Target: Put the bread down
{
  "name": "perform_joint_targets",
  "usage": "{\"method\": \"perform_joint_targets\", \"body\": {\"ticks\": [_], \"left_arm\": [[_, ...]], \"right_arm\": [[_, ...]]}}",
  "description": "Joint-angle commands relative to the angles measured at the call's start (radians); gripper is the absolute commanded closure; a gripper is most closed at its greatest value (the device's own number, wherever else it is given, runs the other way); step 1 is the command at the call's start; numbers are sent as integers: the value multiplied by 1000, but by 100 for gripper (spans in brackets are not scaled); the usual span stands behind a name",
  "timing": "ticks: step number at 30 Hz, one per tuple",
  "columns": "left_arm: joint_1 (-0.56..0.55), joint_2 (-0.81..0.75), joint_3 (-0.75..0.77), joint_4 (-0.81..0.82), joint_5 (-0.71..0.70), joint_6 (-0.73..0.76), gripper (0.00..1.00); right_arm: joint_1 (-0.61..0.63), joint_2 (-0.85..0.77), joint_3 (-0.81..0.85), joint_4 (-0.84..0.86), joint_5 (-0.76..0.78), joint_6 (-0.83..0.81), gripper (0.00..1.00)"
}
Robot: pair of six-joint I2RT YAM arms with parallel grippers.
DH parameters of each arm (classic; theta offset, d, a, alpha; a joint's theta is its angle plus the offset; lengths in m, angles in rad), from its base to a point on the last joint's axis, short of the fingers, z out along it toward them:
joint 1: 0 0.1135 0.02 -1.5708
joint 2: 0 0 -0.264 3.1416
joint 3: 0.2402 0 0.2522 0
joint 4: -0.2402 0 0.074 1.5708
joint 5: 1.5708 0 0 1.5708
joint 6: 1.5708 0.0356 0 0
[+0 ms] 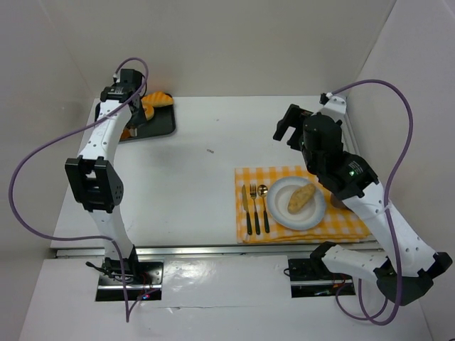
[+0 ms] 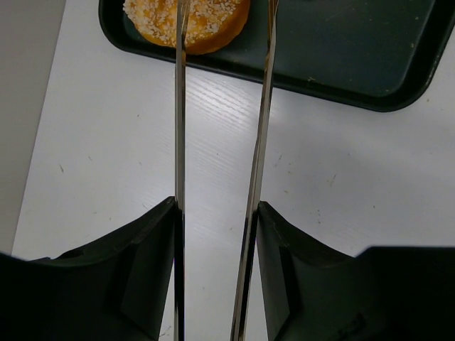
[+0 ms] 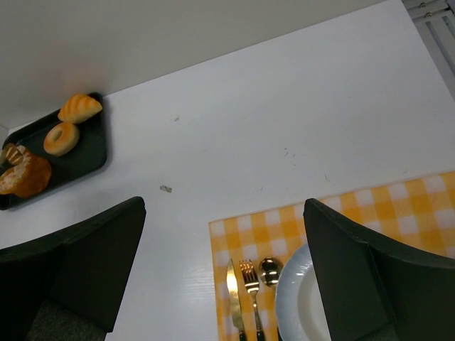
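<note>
The arms of the tongs are still apart. I will next lower the tips of the tongs with my left gripper onto the round sugared bread (image 1: 126,133) (image 2: 213,25) below and close on the tongs.
A long bread roll (image 1: 301,199) lies on the white plate (image 1: 279,212) on the yellow checked placemat (image 1: 245,177). More breads sit on the black tray (image 1: 160,124) at the far left. My left gripper (image 1: 134,119) is over that tray and shut on metal tongs (image 2: 259,142), whose arms stand apart. In the left wrist view (image 2: 217,206) the tong tips reach a round sugared bread (image 2: 213,25), with one arm over it and one beside it. My right gripper (image 1: 286,131) is open and empty above the table behind the placemat; it also shows in the right wrist view (image 3: 224,207).
A knife (image 1: 248,209), a fork (image 1: 255,206) and a spoon (image 1: 264,206) lie left of the plate. In the right wrist view the tray (image 3: 85,160) holds a croissant (image 3: 79,106), a ring doughnut (image 3: 60,138) and a brown bun (image 3: 25,176). White walls enclose the table.
</note>
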Motion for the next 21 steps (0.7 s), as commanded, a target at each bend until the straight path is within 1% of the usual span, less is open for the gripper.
{"method": "perform_joint_targets", "body": {"ticks": [1, 9, 11, 18, 19, 21], "left_arm": [[0, 27, 19, 10, -93, 21, 42], [0, 93, 37, 10, -93, 30, 41], [0, 119, 48, 10, -69, 30, 41], [10, 138, 57, 10, -50, 30, 41], [10, 138, 57, 1, -50, 30, 43], [22, 138, 66, 1, -60, 20, 43]], "right_arm": [[-5, 13, -1, 66, -7, -4, 1], [-5, 13, -1, 66, -7, -4, 1], [-5, 13, -1, 66, -7, -4, 1], [-5, 13, -11, 66, -16, -4, 1], [-5, 13, -11, 66, -16, -4, 1], [-5, 23, -11, 66, -16, -4, 1]]}}
